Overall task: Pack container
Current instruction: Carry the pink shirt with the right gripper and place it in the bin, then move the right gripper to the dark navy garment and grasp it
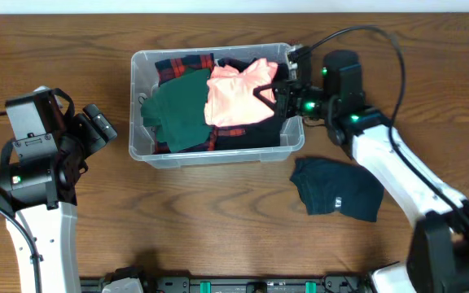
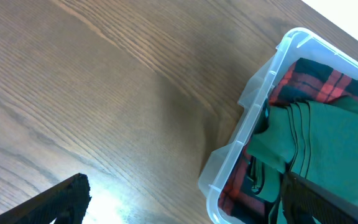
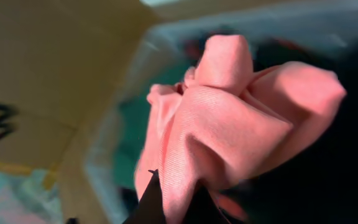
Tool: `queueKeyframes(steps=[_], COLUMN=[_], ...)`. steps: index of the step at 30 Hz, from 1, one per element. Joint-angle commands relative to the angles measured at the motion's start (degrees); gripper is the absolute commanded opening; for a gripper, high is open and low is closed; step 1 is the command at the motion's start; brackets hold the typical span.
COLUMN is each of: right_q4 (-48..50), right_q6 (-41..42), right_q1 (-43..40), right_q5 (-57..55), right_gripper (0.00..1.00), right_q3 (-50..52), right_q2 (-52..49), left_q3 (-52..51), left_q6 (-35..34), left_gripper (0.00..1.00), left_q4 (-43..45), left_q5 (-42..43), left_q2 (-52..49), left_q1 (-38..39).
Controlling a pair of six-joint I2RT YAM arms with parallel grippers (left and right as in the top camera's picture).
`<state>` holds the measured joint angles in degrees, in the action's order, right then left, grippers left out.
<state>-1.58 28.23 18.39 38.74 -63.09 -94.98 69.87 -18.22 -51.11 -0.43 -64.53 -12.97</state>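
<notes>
I need to lower my right gripper toward the bin's end by the navy garment before I open it, as the pink garment is still above the dark fabric.
The container, a clear plastic bin, stands at the table's back centre. Inside lie a red-and-black plaid cloth, a green garment and a pink garment on dark fabric. My right gripper hangs over the bin's right half, shut on a fold of the pink garment, which bunches between its dark fingertips. My left gripper stands open to the left of the bin, holding nothing. Its wrist view shows the bin's corner and the green garment.
A dark navy garment lies folded on the wooden table in front of the bin's right end, under my right arm. Black cables arc behind the right arm. The left arm's base stands at the front left.
</notes>
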Motion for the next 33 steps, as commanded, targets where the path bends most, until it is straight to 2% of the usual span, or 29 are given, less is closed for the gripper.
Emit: queueKeyframes(steps=[1,7,11,13,15,23,28,33], right_q4=[-2.1,-6.8,-10.6,-11.6,-11.8,-12.9,-19.7,-31.7], right_q6=[0.5,-1.7,-3.1,-3.1,-3.7,-6.2,-9.1,-16.5], right_q1=[-0.1,0.6,1.2,0.9,0.2,-3.3,-11.3,-23.5], right_q5=[-7.0,-10.6,-14.0,-16.0,-16.0,-16.5,-17.6,-18.0], right_gripper=[0.01,0.01,0.16,0.27,0.35,0.62,0.78,0.92], right_q3=[-0.2,-0.2,-0.2,-0.2,-0.2,-0.2,-0.2,-0.1], right_q2=[-2.7,-3.2,-3.0,-2.5,-0.8,14.2,23.8,24.6], left_q3=[0.1,0.1,0.1,0.1,0.1,0.1,0.1,0.1], left_q6=[-0.5,-0.5,-0.5,-0.5,-0.5,-0.5,-0.5,-0.5], left_gripper=[0.98,0.98,0.98,0.98,0.98,0.98,0.98,0.98], left_q4=[-0.1,-0.1,-0.1,-0.1,-0.1,-0.1,-0.1,-0.1], left_q5=[-0.7,-0.7,-0.7,-0.7,-0.7,-0.7,-0.7,-0.7], left_q2=[-0.2,-0.2,-0.2,-0.2,-0.2,-0.2,-0.2,-0.2], left_q1=[-0.2,-0.2,-0.2,-0.2,-0.2,-0.2,-0.2,-0.2])
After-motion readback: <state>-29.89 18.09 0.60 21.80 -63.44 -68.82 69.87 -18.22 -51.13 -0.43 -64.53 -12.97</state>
